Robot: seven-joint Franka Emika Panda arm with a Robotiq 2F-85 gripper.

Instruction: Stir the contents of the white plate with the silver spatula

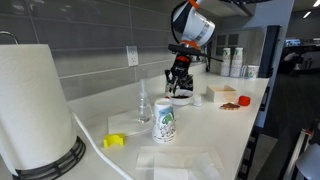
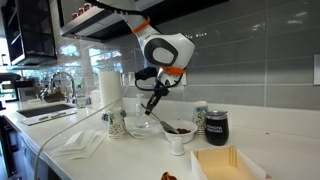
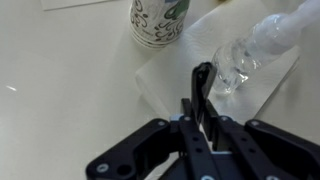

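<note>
My gripper still holds the silver spatula above the counter, so next it will move down beside the white plate and release the spatula.
My gripper [image 1: 180,78] [image 2: 152,97] is shut on the silver spatula [image 3: 202,78], its thin dark-looking handle end sticking out between the jaws [image 3: 200,112]. The white bowl [image 1: 183,99] [image 2: 178,131] is a small dish with dark contents on the counter. In both exterior views the gripper hangs above the counter close to the dish, toward the clear glass bottle [image 2: 141,120]. The wrist view shows the spatula tip over a white napkin [image 3: 165,70] next to the bottle [image 3: 255,48]. The dish is out of the wrist view.
A white cup with green print [image 1: 165,122] [image 2: 115,123] [image 3: 158,20] stands near the bottle [image 1: 143,101]. A brown steak-shaped piece, a red object [image 1: 232,103], a wooden box [image 2: 230,163], a black mug [image 2: 216,125] and a paper towel roll [image 1: 35,110] are around.
</note>
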